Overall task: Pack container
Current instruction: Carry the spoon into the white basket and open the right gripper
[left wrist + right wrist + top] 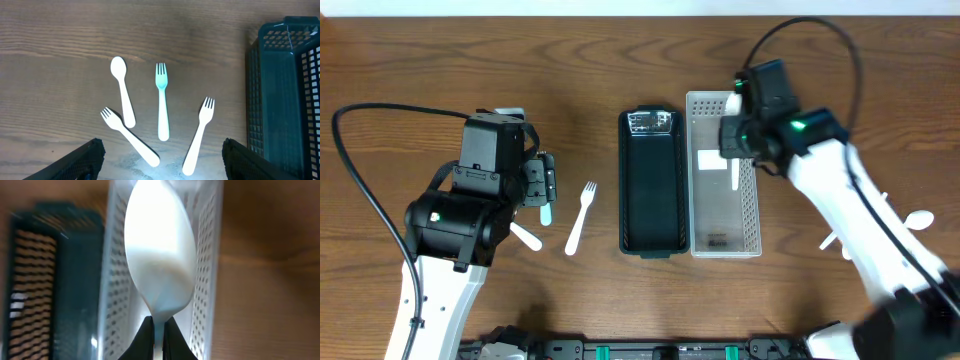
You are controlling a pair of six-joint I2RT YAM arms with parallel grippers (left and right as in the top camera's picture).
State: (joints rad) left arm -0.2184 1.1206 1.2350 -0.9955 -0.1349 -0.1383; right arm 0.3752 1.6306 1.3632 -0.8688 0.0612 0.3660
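Note:
My right gripper moves down over the white basket's bottom next and releases the neck of the white spoon, since the spoon already points lengthwise between the basket's long sides.
My right gripper [159, 336] is shut on the neck of a white spoon [159, 255] and holds it over the white perforated basket [207, 270]. In the overhead view this gripper [735, 150] is above the far half of the white basket [752, 215]. The black basket [650, 240] stands just left of it. My left gripper [162, 167] is open and empty above loose cutlery on the table: a white spoon [123, 92], a teal fork [161, 100], and two white forks [199, 135] [127, 136].
The black basket [285, 95] is to the right of the cutlery in the left wrist view. Another white spoon [917, 220] and a further white utensil [832, 240] lie on the table at the right, partly under the right arm.

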